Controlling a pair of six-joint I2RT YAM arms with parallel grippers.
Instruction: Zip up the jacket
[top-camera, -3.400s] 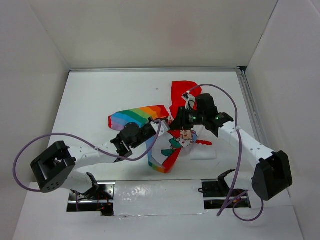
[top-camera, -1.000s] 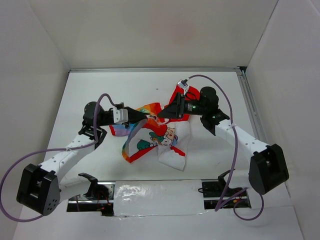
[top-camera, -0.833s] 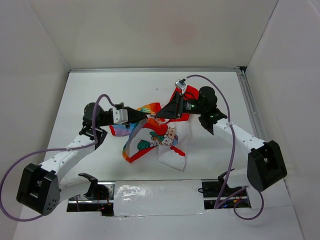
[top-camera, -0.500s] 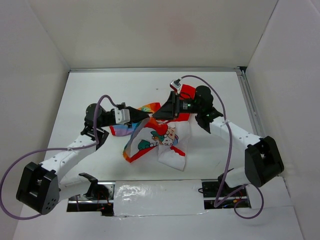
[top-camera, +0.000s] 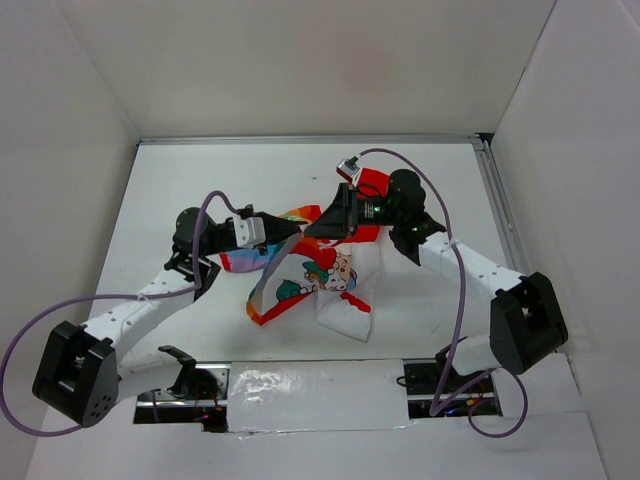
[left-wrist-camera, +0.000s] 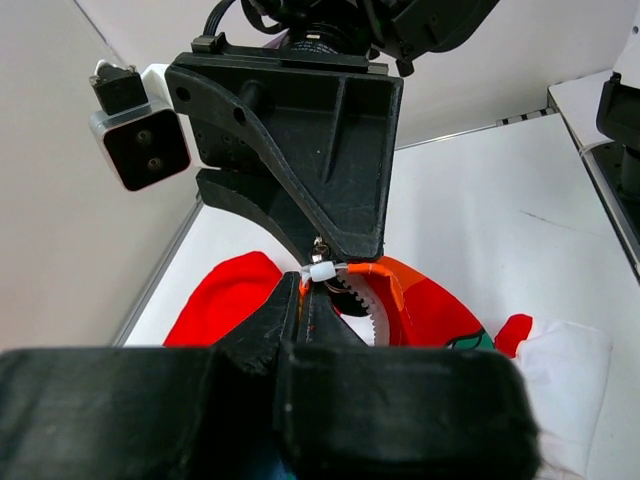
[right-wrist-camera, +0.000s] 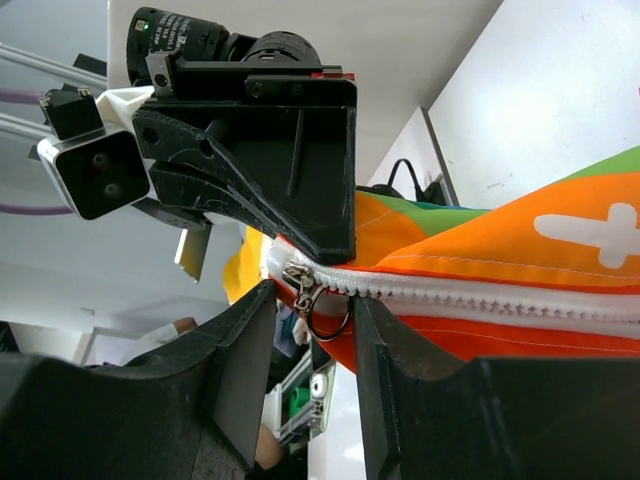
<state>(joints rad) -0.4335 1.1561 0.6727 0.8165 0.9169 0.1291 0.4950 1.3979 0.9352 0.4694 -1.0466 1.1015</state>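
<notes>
The near tabletop lies below and back from my left gripper, so next I will bring the hanging jacket's zipper edge back down there and release it.
The jacket (top-camera: 335, 275) hangs lifted between my two grippers, cartoon side facing up, red hood (top-camera: 372, 183) behind the right arm. My left gripper (top-camera: 288, 231) is shut on the jacket's orange-red zipper edge (left-wrist-camera: 385, 275), just below the slider. My right gripper (top-camera: 312, 227) faces it tip to tip. In the right wrist view its fingers (right-wrist-camera: 245, 350) stand apart on either side of the metal zipper pull ring (right-wrist-camera: 327, 312), at the end of the white zipper teeth (right-wrist-camera: 480, 298). The rainbow side (right-wrist-camera: 560, 230) stretches away to the right.
White walls enclose the table on three sides, with a metal rail along the back (top-camera: 310, 140) and the right edge (top-camera: 500, 220). Silver tape (top-camera: 310, 385) covers the front edge between the arm bases. Purple cables (top-camera: 100, 300) loop from both arms.
Both grippers have lifted the jacket from low at the centre. In the last second my right gripper has shifted left, close against my left gripper's tips.
</notes>
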